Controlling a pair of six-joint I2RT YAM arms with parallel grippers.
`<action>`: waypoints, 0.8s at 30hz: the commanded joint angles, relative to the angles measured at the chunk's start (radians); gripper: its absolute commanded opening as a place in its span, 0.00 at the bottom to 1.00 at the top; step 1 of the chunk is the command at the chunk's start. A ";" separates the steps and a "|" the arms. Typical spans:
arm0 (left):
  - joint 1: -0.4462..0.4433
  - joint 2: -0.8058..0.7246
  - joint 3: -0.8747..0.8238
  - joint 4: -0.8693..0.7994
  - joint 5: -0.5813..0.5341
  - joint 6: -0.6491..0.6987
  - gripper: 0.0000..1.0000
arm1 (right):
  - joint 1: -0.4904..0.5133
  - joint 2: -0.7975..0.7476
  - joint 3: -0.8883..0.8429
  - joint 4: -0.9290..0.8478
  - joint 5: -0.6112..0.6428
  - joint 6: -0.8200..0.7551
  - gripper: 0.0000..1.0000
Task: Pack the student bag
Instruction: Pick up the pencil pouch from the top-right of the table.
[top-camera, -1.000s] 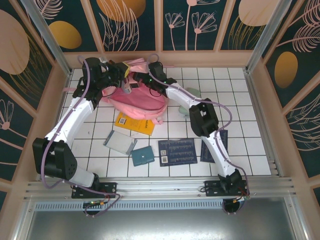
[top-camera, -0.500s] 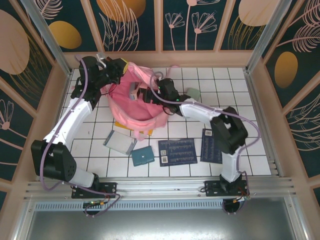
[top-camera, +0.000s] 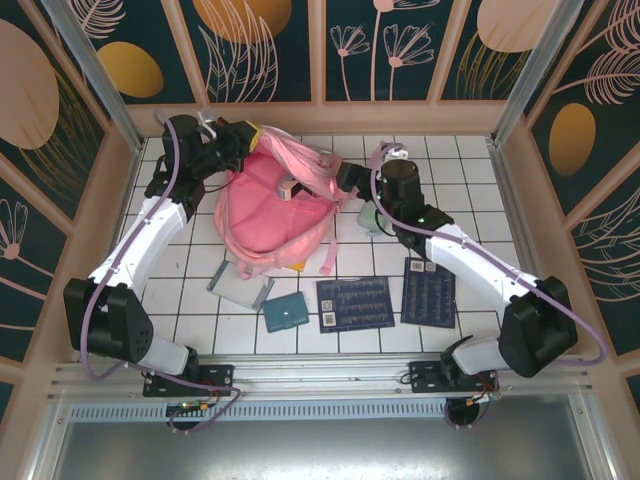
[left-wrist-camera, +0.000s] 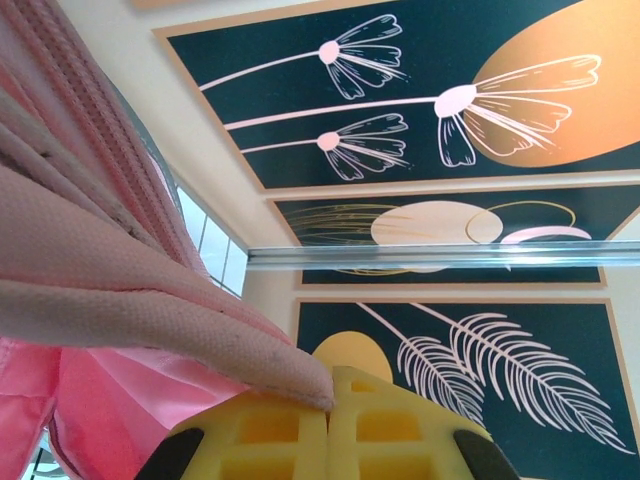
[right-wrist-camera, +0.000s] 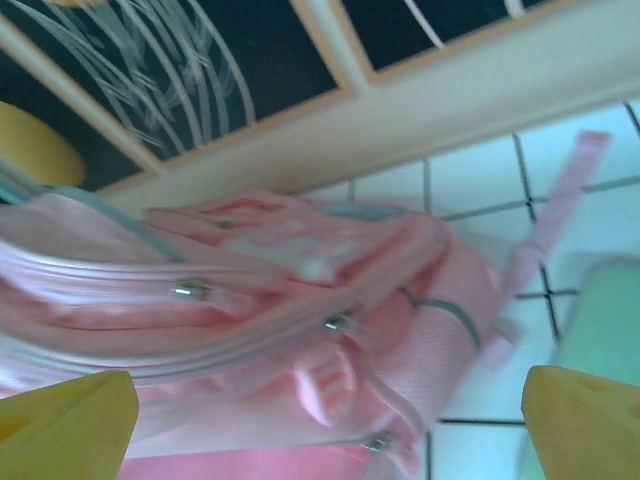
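My open right gripper tips downward, away from the bag, and comes down over the mint-green object (top-camera: 372, 219) next, because that object lies on the tiles beside the bag (top-camera: 272, 212).
The student bag (top-camera: 272, 212), a big pink backpack, lies at the back left of the tiled table with its top edge pulled up. My left gripper (top-camera: 243, 140) is at that raised edge; in the left wrist view its yellow fingers (left-wrist-camera: 390, 420) are shut on a fold of the bag's pink mesh fabric (left-wrist-camera: 150, 310). My right gripper (top-camera: 348, 180) hovers just right of the bag, open and holding nothing. In the right wrist view the student bag (right-wrist-camera: 300, 300), with its zips and a strap, lies beyond the wide-spread right gripper (right-wrist-camera: 320, 430).
In front of the bag lie a silver-grey case (top-camera: 240, 285), a small teal book (top-camera: 285, 313) and two dark blue books (top-camera: 355, 302) (top-camera: 428, 292). A yellow book (top-camera: 297, 264) peeks from under the bag. A mint-green object (top-camera: 368, 218) sits under the right arm. Wooden walls ring the table.
My right gripper has drawn back out of the bag's mouth to its right side, and the arm has swung right. The bag has settled flatter and covers more of the yellow book.
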 joint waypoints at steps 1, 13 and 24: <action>-0.003 -0.015 -0.003 0.081 -0.001 0.008 0.00 | -0.011 0.114 0.082 -0.240 0.086 0.090 0.99; -0.002 -0.011 0.029 0.071 -0.017 0.004 0.00 | -0.089 0.503 0.395 -0.592 0.201 0.185 0.99; -0.002 0.026 0.036 0.098 0.012 -0.018 0.00 | -0.148 0.637 0.378 -0.469 0.020 0.091 0.99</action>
